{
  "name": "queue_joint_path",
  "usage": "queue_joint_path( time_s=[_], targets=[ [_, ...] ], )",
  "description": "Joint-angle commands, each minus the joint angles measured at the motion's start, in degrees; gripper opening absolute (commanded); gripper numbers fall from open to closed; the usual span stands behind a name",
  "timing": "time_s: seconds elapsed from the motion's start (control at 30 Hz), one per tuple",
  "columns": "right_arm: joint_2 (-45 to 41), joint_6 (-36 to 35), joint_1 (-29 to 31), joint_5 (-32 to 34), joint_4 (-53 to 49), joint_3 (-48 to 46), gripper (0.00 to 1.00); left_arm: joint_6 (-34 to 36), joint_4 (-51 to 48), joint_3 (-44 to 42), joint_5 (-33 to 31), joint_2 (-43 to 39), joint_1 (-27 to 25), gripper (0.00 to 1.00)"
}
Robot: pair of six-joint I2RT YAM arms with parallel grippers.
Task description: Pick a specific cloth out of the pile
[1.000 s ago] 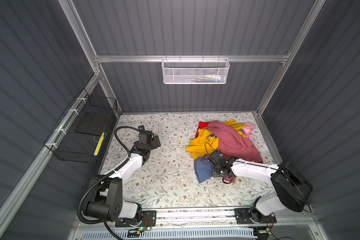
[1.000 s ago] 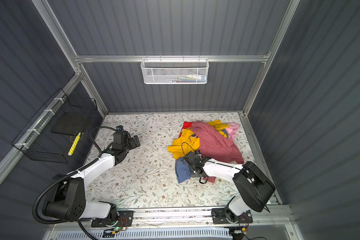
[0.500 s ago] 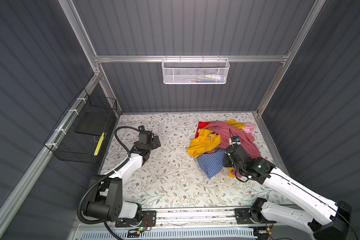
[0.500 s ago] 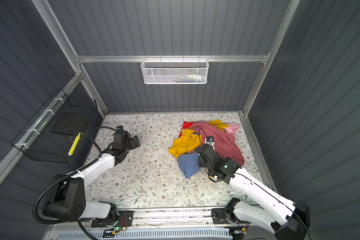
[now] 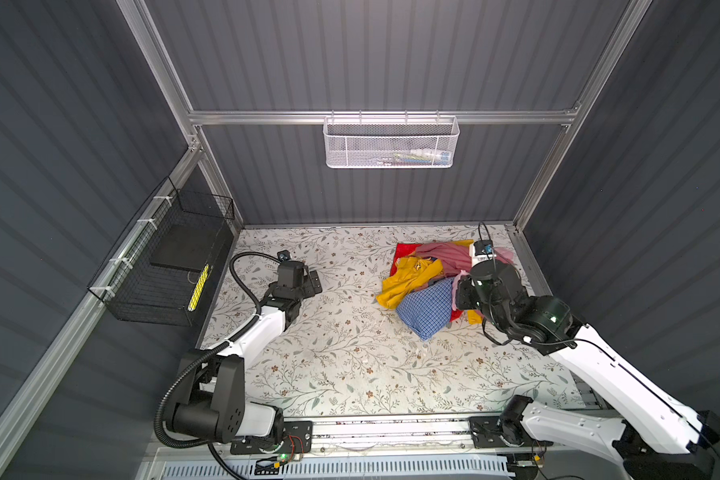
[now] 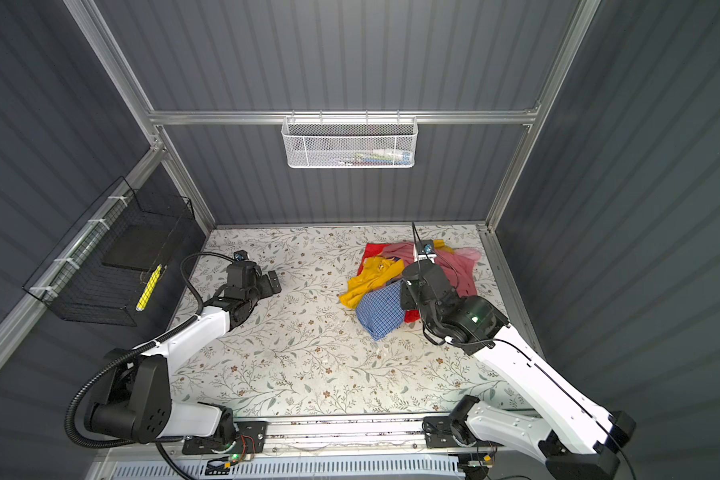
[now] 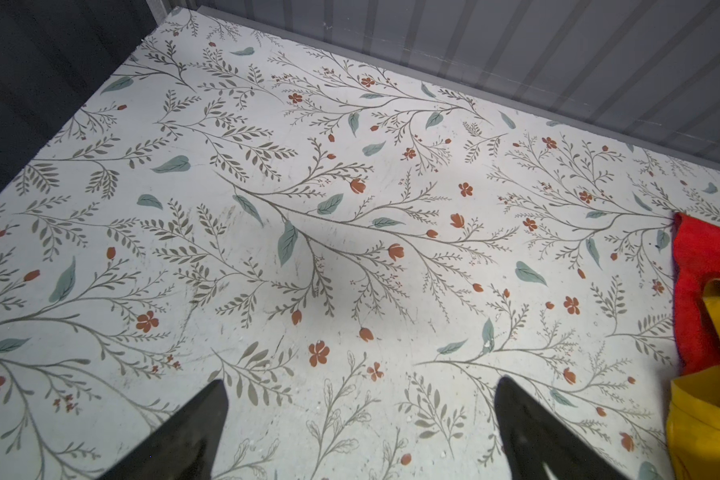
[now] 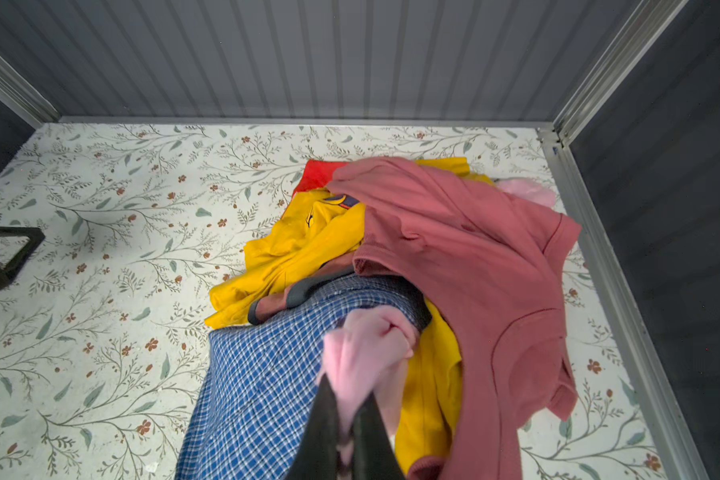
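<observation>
The yellow garment (image 5: 412, 272) (image 8: 318, 238) is below my right gripper and outward of it. My right gripper needs to move outward and down onto that garment next and release the pink fold.
The pile (image 5: 433, 278) (image 6: 391, 286) lies at the back right of the floral table: yellow (image 8: 296, 249), dusty rose-red (image 8: 474, 257), blue checked (image 8: 258, 382) and bright red (image 8: 319, 172) garments. The cloth (image 8: 366, 349) is light baby-pink; a bunched fold of it is raised above the blue checked shirt, with my right gripper (image 8: 348, 395) (image 5: 460, 291) shut on it. Another pink bit (image 5: 504, 253) (image 6: 469, 252) shows at the pile's back right edge. My left gripper (image 7: 360, 380) (image 5: 310, 282) is open and empty, low over bare table left of the pile.
A white mesh basket (image 5: 389, 143) hangs on the back wall. A black wire basket (image 5: 163, 266) hangs on the left wall. The right wall and its aluminium rail (image 8: 624, 291) run close beside the pile. Bare floral table (image 5: 341, 353) lies in front.
My right arm has risen from lying low over the table and its gripper has moved back and right with pink fabric in it. The blue checked shirt shifted along. The left arm has not moved.
</observation>
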Motion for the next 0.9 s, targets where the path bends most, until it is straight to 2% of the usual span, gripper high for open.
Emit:
queue_joint_path(
  time_s=[0.0,0.43,0.67,0.87],
  targets=[
    [-0.7,-3.9,0.1,2.1,4.7,4.9,0.0,1.4,-1.1,1.6,0.8,0.2,-0.4,1.0],
    [3.9,-14.6,-0.8,2.7,7.6,17.5,0.0,1.6,-1.1,1.7,1.1,1.1,-0.6,1.0],
    [11.3,-14.8,-8.6,-8.0,6.3,20.9,0.0,1.5,-1.1,1.9,2.2,2.4,-0.7,1.0],
    [22.3,-14.4,-15.0,-19.0,5.9,24.2,0.0,1.1,-3.0,2.6,2.9,3.9,-0.7,1.0]
  ],
)
